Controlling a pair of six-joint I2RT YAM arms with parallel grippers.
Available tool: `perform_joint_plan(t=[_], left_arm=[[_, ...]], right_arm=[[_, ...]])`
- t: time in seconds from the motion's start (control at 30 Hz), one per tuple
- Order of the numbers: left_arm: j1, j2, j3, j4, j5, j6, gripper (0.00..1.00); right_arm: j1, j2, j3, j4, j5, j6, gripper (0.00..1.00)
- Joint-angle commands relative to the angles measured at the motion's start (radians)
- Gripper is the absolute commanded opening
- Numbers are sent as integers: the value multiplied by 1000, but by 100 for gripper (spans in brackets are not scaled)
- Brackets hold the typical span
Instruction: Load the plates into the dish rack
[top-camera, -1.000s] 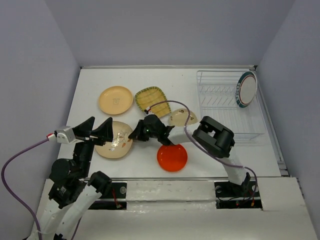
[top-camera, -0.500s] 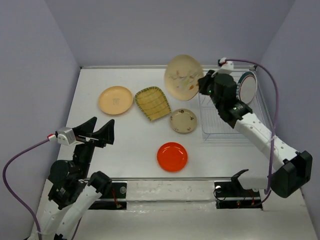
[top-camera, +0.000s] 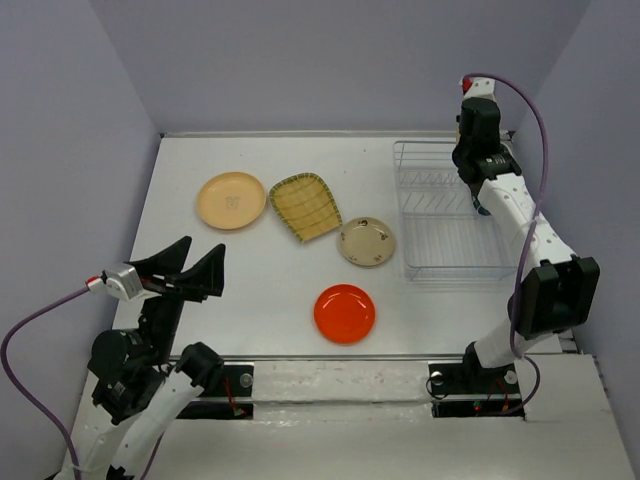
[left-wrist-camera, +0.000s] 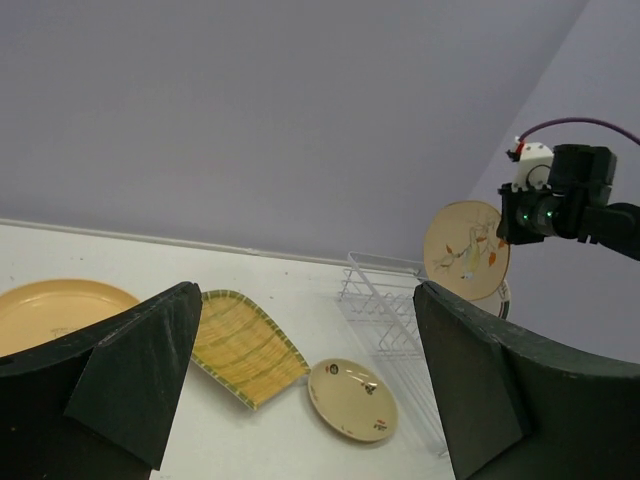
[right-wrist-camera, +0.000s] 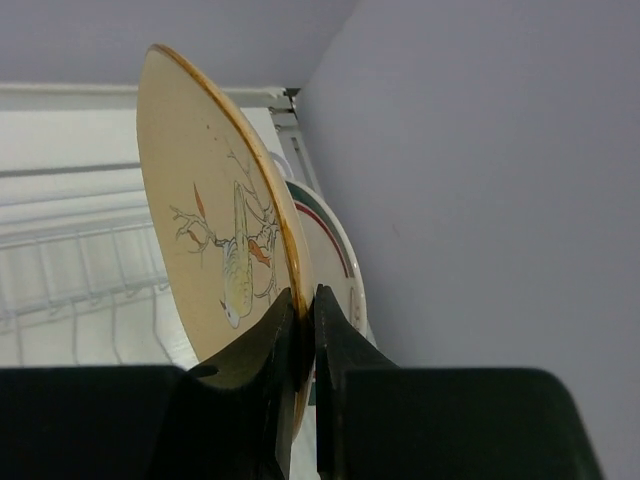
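Next, my right gripper moves toward the side of the rack, then down, and sets the peach plate beside the white one, since it still hangs above the rack (top-camera: 455, 215).
My right gripper (right-wrist-camera: 305, 318) is shut on the rim of a peach plate with a bird drawing (right-wrist-camera: 215, 220) and holds it upright on edge over the far right end of the dish rack (top-camera: 455, 215), just in front of the white plate with a teal-red rim (right-wrist-camera: 335, 255). In the top view the right gripper (top-camera: 478, 150) covers that plate. On the table lie a plain peach plate (top-camera: 231, 200), the yellow-green grid plate (top-camera: 305, 207), the small beige speckled plate (top-camera: 366, 241) and the orange-red plate (top-camera: 344, 313). My left gripper (top-camera: 190, 275) is open and empty above the table's near left.
The rack stands at the table's back right, close to the right wall and the back wall. The right arm's elbow (top-camera: 547, 295) hangs past the rack's near right corner. The left wrist view shows the held plate (left-wrist-camera: 465, 250) above the rack (left-wrist-camera: 390, 310).
My right arm picked the bird plate up from the near left of the table and swung it to the rack's far right end. The left gripper rose a little and stayed open.
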Motion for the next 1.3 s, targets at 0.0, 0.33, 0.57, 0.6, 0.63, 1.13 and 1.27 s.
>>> perform_joint_plan(t=[0.0,0.33,0.57,0.6,0.63,1.13,1.27], left_arm=[[-20,-15,12,53,4,17,99],[-36,-15,12,54,1,17,99],[-37,-16,12,54,-1,17,99],[-37,-16,12,54,-1,18,99],[-37,-16,12,54,-1,18,99],[-37,184,48,-20,65,-66,99],[-37,390,61,-42,186,-100,99]], right_arm=[[-55,9,100,118,41,-126,7],[-144,12,19,118,-8,-94,7],[-163,17,-30,118,-23,-77,7],[-163,14,-53,119,-38,-56,7],[-163,12,-64,118,-39,-46,7],[-163,-20,-144,18,-121,216,59],[-163,-61,-106,-51,-158,287,77]])
